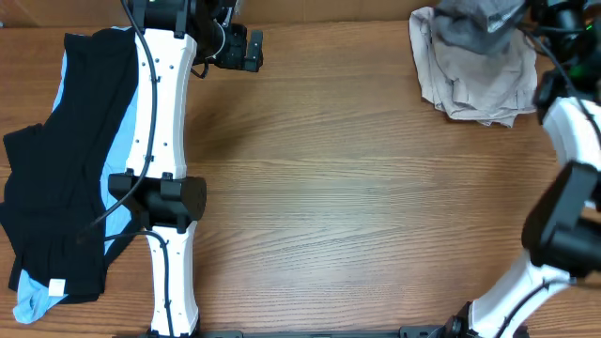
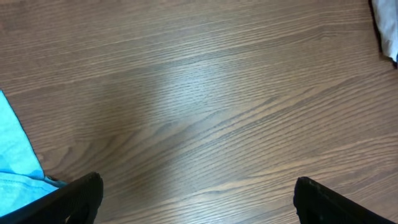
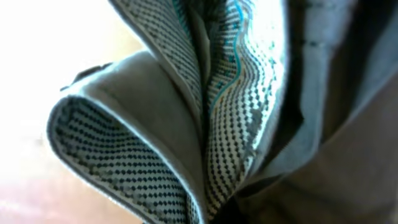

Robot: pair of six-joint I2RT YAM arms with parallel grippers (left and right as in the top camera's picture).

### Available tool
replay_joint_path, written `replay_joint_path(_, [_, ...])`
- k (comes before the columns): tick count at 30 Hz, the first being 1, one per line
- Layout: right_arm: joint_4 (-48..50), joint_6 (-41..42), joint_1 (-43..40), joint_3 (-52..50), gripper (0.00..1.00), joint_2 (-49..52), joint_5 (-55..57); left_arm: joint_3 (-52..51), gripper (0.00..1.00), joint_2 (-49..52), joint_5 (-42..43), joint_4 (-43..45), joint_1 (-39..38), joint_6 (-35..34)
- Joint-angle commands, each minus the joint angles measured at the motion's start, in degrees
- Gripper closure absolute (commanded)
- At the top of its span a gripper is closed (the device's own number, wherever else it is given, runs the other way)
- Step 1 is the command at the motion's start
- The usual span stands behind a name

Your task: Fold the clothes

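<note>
The right gripper moves back and down over the beige shorts' near edge (image 1: 501, 114) next. It releases the grey cloth, as the bunched grey shorts leave the beige shorts' near part uncovered.
Grey heathered shorts (image 1: 479, 26) are bunched at the far right, on top of beige shorts (image 1: 470, 80). My right gripper (image 1: 526, 19) is at that heap; its fingers are hidden by cloth. The right wrist view is filled with grey folds and a mesh lining (image 3: 236, 93) pressed against the jaws. Black shorts (image 1: 56, 178) lie over a light-blue garment (image 1: 120, 141) at the left edge. My left gripper (image 1: 246, 49) hovers at the far left-centre, open and empty over bare wood (image 2: 199, 199).
The wooden table (image 1: 357, 207) stretches between the two heaps. The left arm (image 1: 164, 141) runs beside the black shorts. A blue cloth corner (image 2: 15, 155) shows at the left of the left wrist view. The right arm (image 1: 568, 188) curves along the right edge.
</note>
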Motion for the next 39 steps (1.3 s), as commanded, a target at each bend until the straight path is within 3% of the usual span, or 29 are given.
replay_joint_path(1, [1.4, 7.2, -0.1, 1.2, 0.96, 5.0, 1.2, 0.0, 0.0, -0.4, -0.3, 0.9, 0.2, 1.1])
replay_joint_path(4, [-3.5, 5.0, -0.2, 1.2, 0.96, 5.9, -0.9, 0.0, 0.0, -0.4, -0.3, 1.8, 0.2, 1.1])
replay_joint_path(14, [-35.7, -11.8, -2.9, 1.2, 0.96, 5.1, -4.2, 0.0, 0.0, 0.3, -0.1, 3.4, 0.2, 0.0])
replay_joint_path(20, [-59.2, -27.9, -3.8, 1.2, 0.94, 1.9, 8.2, 0.0, 0.0, 0.3, -0.1, 3.9, 0.2, 0.0])
replay_joint_path(23, [-65.5, -35.3, -3.8, 1.2, 0.79, 0.1, 11.4, 0.0, 0.0, 0.3, -0.1, 3.9, 0.2, 0.0])
replay_joint_path(28, [-70.5, -41.4, -3.8, 1.2, 0.29, -2.8, 11.5, 0.0, 0.0, 0.3, -0.1, 3.9, 0.2, 0.1])
replay_joint_path(34, [-75.3, -46.3, -3.8, 1.3, 0.14, -11.4, 11.3, 0.0, 0.0, 0.3, -0.1, 3.9, 0.2, 0.1])
replay_joint_path(39, [-81.1, -54.3, -3.5, 1.3, 0.12, -22.6, 8.9, 0.0, 0.0, 0.3, -0.3, 3.8, 0.2, 0.1])
